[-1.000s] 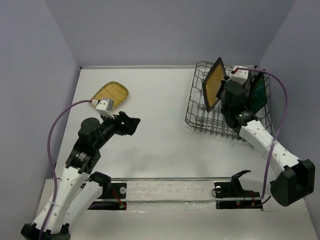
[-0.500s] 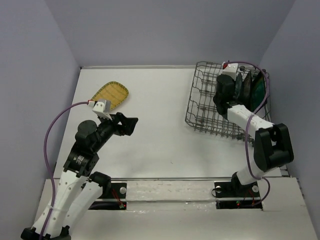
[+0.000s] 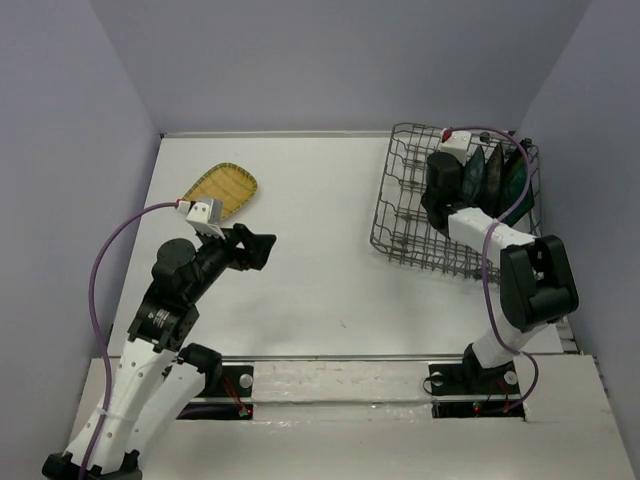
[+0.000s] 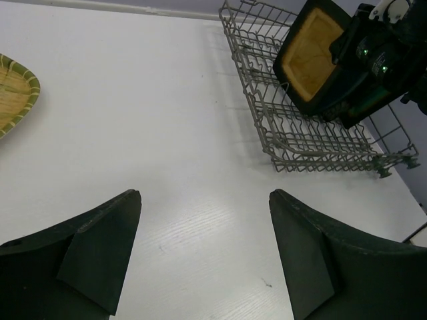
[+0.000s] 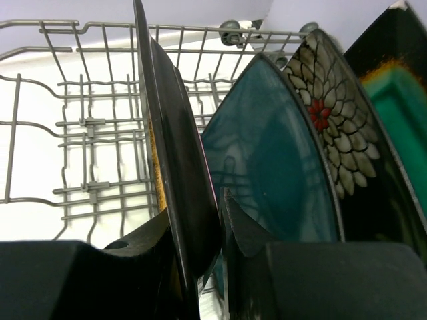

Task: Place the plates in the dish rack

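The amber plate already stands on its edge beside the dark teal one, so my right gripper should turn slightly, low in the rack (image 3: pixel 400 215), and let go of the amber plate's rim.
My right gripper (image 5: pixel 200 233) is shut on the amber, dark-rimmed plate (image 5: pixel 170 160), which stands edge-on inside the dish rack (image 5: pixel 67 120). Just right of it stand the plain dark teal plate (image 5: pixel 267 167), the black floral plate (image 5: pixel 327 120) and the teal brown-rimmed plate (image 5: pixel 400 113). From above, the right gripper (image 3: pixel 442 190) is down in the rack (image 3: pixel 400 215). The yellow-tan gridded plate (image 3: pixel 222 187) lies flat on the table at far left. My left gripper (image 3: pixel 255 248) hovers open and holds nothing, a little in front of that plate (image 4: pixel 13 97).
The rack (image 4: pixel 267 113) sits at the back right, close to the right wall. White tabletop (image 3: pixel 320 260) lies between the two arms. Grey walls close the back and both sides. The right arm's elbow (image 3: pixel 530 285) hangs just in front of the rack.
The right arm has swung its elbow inward and brought the amber plate from raised and tilted down to upright in the rack beside the others. The left arm has barely shifted.
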`<state>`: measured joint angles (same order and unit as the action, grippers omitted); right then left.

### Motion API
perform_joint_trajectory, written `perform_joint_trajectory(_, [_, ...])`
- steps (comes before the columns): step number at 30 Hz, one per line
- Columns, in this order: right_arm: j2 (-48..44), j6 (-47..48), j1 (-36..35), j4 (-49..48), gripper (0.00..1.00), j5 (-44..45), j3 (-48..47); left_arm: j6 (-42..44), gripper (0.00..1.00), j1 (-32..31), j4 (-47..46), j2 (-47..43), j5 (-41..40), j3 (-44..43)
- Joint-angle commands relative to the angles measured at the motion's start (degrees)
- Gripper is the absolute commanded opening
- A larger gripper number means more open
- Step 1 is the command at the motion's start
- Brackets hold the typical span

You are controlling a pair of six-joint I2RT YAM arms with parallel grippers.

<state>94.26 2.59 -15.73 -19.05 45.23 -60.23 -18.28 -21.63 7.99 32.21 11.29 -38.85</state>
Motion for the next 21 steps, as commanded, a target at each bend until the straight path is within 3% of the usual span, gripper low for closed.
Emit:
perform_joint_trajectory(1, [0.0, -6.3, 0.1, -12.5, 0.07, 2.6, 0.0, 0.8, 0.88, 0.4, -2.1, 0.2, -0.5, 0.0])
perform_joint_trajectory(10, [-0.4, -13.8, 0.1, -14.9, 0.07, 5.5, 7.8, 0.5, 0.88, 1.3, -2.3, 1.5, -0.2, 0.0])
perform_joint_trajectory(13, [-2.1, -16.9, 0.1, -13.6, 0.28, 4.4, 10.0, 0.4, 0.88, 1.9, -2.5, 2.2, 0.2, -0.1])
perform_joint_trajectory(21, [-4.3, -18.1, 0.1, -12.5, 0.50, 1.1, 12.7, 0.2, 0.88, 3.3, -2.9, 3.6, 0.5, -0.1])
